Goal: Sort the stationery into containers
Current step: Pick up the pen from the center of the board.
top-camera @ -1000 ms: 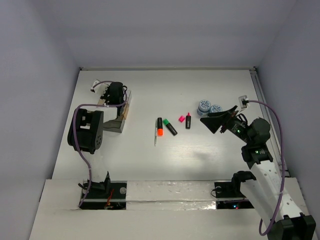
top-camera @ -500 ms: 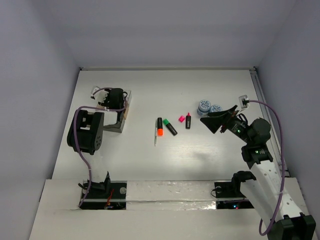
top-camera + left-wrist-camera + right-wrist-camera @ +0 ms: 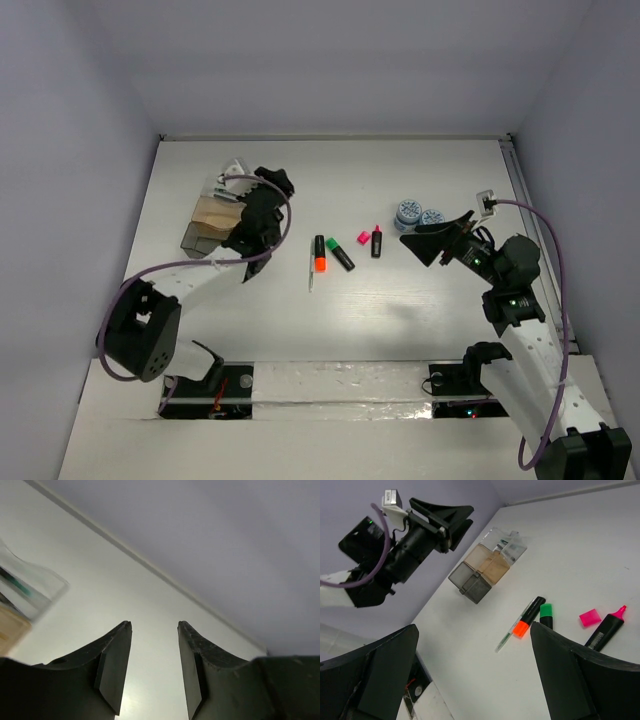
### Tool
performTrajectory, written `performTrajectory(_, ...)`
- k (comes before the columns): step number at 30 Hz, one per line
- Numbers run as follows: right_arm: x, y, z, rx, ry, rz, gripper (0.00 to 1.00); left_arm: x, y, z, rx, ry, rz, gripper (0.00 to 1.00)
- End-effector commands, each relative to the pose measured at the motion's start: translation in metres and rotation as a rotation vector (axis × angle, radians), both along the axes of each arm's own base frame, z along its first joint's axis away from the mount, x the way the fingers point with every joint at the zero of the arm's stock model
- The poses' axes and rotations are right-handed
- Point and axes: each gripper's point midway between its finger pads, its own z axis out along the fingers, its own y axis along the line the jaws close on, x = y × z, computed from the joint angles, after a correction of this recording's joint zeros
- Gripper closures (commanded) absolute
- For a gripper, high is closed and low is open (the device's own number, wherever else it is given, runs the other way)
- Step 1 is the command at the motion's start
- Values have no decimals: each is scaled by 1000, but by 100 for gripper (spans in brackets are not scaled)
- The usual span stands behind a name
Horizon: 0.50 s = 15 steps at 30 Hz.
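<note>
I should move my left gripper's open fingers back and down onto the pen's middle (image 3: 311,267) next, because the thin pen is still outside the containers.
The containers (image 3: 213,216), clear boxes with a tan one, stand at the left of the table; they also show as containers (image 3: 487,570) and as a clear corner (image 3: 27,587) with a thin green item inside. My left gripper (image 3: 277,181) hovers just right of them, open and empty (image 3: 154,625). Mid-table lie a thin pen (image 3: 311,273), an orange-ended marker (image 3: 319,255), a green-ended marker (image 3: 341,254), a tiny pink piece (image 3: 363,238) and a pink-ended marker (image 3: 377,241). Two blue-white discs (image 3: 408,211) sit right of them. My right gripper (image 3: 425,243) is wide open (image 3: 474,627), empty, near the discs.
The back wall and its white ledge (image 3: 330,137) border the table's far side, and a rail (image 3: 530,230) runs along the right edge. The left arm's cable (image 3: 170,268) loops over the near left. The raised front ledge (image 3: 330,380) holds both arm bases.
The left arm has lifted off the containers and swung right toward the table's middle, and its jaws have opened. The containers now show only partly uncovered. The right arm has not moved.
</note>
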Motion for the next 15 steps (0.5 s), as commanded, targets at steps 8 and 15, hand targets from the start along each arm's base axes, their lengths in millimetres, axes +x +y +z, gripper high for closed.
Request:
performTrajectory(8,2,-1,6,-15,-35,-18,0,-121,-97,-140,245,430,-508,67)
performTrajectory(15,6,-1,2,-14,-19,-21,0,-158,-99,-173,287,557,-602,67)
